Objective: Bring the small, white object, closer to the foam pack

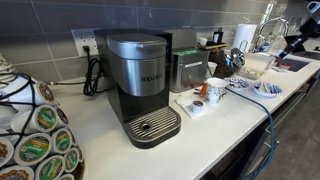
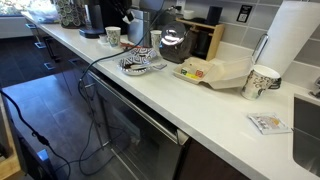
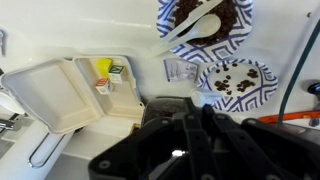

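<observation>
The gripper will move down, and to the left in the wrist view, to release the white object on the counter beside the foam pack, because that spot is bare.
The foam pack is an open white clamshell at the left of the wrist view, with small toy blocks inside. It also shows in both exterior views. My gripper hangs above the counter between the foam pack and the blue-patterned plates. Its fingers are drawn together, and a small white object shows at their tips. Most of that object is hidden by the fingers. The gripper also shows in both exterior views.
Two patterned plates hold dark bits and white spoons. A white packet lies by the pack. A paper cup, towel roll, mug and coffee machine stand on the counter. The sink is beyond.
</observation>
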